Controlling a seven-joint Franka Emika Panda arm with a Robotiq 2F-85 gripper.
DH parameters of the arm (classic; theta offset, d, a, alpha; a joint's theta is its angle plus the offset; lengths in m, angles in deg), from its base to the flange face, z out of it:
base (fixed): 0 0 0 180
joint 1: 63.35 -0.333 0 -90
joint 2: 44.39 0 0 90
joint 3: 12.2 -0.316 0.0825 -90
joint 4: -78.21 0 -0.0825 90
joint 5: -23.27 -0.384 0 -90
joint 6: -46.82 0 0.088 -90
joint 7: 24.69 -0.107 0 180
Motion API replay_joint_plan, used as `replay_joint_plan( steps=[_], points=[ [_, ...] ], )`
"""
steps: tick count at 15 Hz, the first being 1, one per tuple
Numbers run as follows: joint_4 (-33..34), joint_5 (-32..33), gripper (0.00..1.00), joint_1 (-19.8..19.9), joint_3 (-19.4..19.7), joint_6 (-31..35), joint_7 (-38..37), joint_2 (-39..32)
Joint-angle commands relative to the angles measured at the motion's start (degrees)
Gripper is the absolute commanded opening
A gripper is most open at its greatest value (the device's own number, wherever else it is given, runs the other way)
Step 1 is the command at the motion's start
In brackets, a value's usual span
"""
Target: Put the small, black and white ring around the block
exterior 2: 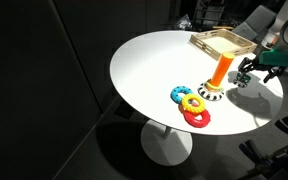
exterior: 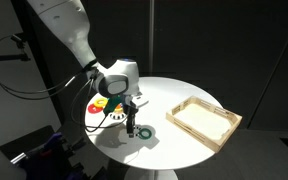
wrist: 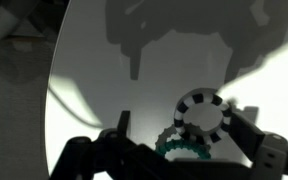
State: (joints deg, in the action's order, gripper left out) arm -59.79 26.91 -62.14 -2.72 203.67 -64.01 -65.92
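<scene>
I need to lower my gripper and move it to the right in the wrist view, so that it centers the small black and white ring point(wrist: 202, 112).
The small black and white ring point(wrist: 202, 112) lies on the white table between my fingers in the wrist view, close to the right finger. It overlaps the edge of a plain green ring point(wrist: 179, 148), which also shows in an exterior view point(exterior: 144, 133). My gripper point(wrist: 176, 122) is open and low over both rings; it also shows in both exterior views point(exterior: 131, 125) point(exterior 2: 247, 72). The orange block point(exterior 2: 220, 70) stands upright a little way from the gripper. A larger, thicker black and white ring point(exterior 2: 211, 94) lies round its base.
A shallow wooden tray point(exterior: 202, 120) point(exterior 2: 222, 42) sits near the table's edge. Blue, yellow and red flat rings point(exterior 2: 189, 105) point(exterior: 103, 104) lie in a cluster beside the block. The round white table point(exterior 2: 154, 65) ends close to the gripper.
</scene>
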Motion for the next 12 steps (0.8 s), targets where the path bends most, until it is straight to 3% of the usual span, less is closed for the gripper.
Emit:
replay_joint_plan(
  steps=[1,12],
  points=[
    [1.40,-2.77,1.00,-1.62,1.32,1.38,0.29,-2.62],
    [4.35,-5.87,1.00,-3.98,1.21,3.33,1.43,-6.17]
  ],
)
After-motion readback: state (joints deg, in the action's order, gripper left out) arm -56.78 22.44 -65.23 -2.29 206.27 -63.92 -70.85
